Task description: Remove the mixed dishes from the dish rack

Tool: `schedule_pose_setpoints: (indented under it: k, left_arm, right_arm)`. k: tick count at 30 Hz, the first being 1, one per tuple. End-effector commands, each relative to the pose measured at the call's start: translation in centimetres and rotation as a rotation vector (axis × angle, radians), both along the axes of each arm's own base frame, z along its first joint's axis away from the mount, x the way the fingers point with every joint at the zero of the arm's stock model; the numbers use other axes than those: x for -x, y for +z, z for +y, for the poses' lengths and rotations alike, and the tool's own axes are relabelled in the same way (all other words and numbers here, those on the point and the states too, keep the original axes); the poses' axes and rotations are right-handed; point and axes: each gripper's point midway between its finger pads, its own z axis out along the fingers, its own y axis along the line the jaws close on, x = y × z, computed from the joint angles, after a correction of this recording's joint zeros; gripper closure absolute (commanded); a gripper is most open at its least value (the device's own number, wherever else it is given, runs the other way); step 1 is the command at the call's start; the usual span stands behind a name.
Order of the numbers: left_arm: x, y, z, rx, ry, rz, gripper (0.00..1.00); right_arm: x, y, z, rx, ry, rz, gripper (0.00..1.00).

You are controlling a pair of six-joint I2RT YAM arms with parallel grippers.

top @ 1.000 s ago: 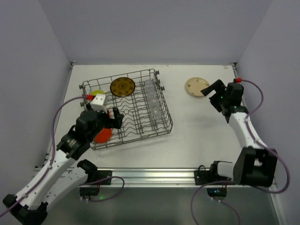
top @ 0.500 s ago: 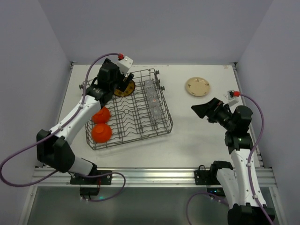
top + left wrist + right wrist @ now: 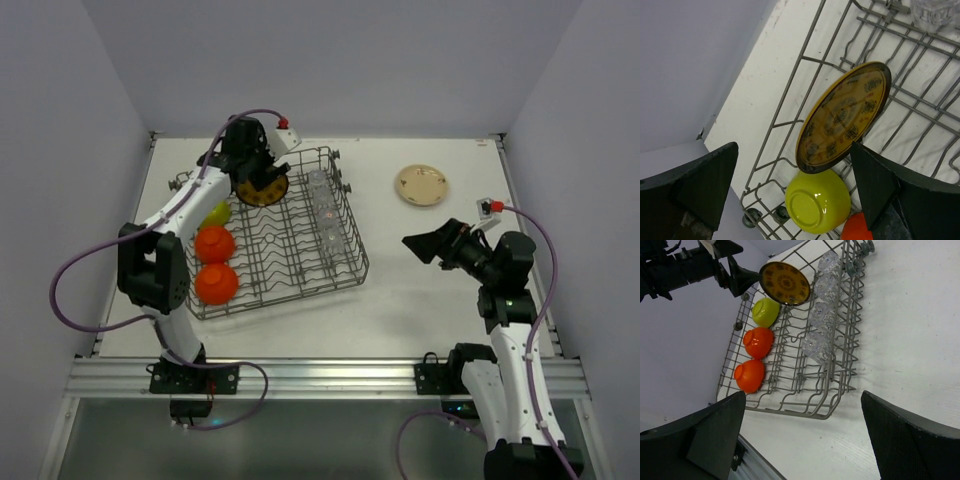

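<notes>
The patterned plate (image 3: pixel 268 190) is standing upright below my left gripper, so next I will lower my left gripper with its fingers on both sides of the plate's end by the lime bowl and close it.
The grey wire dish rack (image 3: pixel 300 262) stands left of centre. A brown-gold patterned plate (image 3: pixel 268 190) stands upright at its far left. Beside the plate are a lime-yellow bowl (image 3: pixel 216 213) and two orange bowls (image 3: pixel 214 243) (image 3: pixel 216 284). A row of clear glass cups (image 3: pixel 324 212) fills the right side. My left gripper (image 3: pixel 256 176) hovers open over the plate (image 3: pixel 845 117) and the lime bowl (image 3: pixel 817 200), touching neither. My right gripper (image 3: pixel 425 245) is open above bare table, right of the rack (image 3: pixel 805 390). A cream plate (image 3: pixel 421 185) lies on the table at the far right.
White walls close the table on the left, back and right. The left wall (image 3: pixel 695 60) is close beside the rack's far-left corner. The rail holding the arm bases (image 3: pixel 320 375) runs along the near edge.
My left arm swung from the rack's near-left side to its far-left corner, over the patterned plate. My right arm pulled back from the cream plate and now faces the rack. Both grippers stayed open.
</notes>
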Motion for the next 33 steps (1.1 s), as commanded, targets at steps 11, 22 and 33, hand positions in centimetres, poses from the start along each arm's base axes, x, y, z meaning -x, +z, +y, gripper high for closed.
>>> schedule_pose_setpoints:
  k: [11,22,33]
  left_arm:
    - [-1.6,-2.4,0.5,-0.129,-0.1,0.034,0.19]
    - [-2.6,-4.1,1.5,-0.227,-0.093,0.033,0.51]
    - [-1.9,-4.1,0.8,-0.247,-0.161,0.013,0.78]
  right_arm:
    - [0.2,0.1,0.2,0.009,0.021,-0.057,0.01]
    - [0.2,-0.4,0.3,0.003,0.026,-0.051,0.01]
    - [0.5,0.0,0.5,-0.002,0.04,-0.063,0.01]
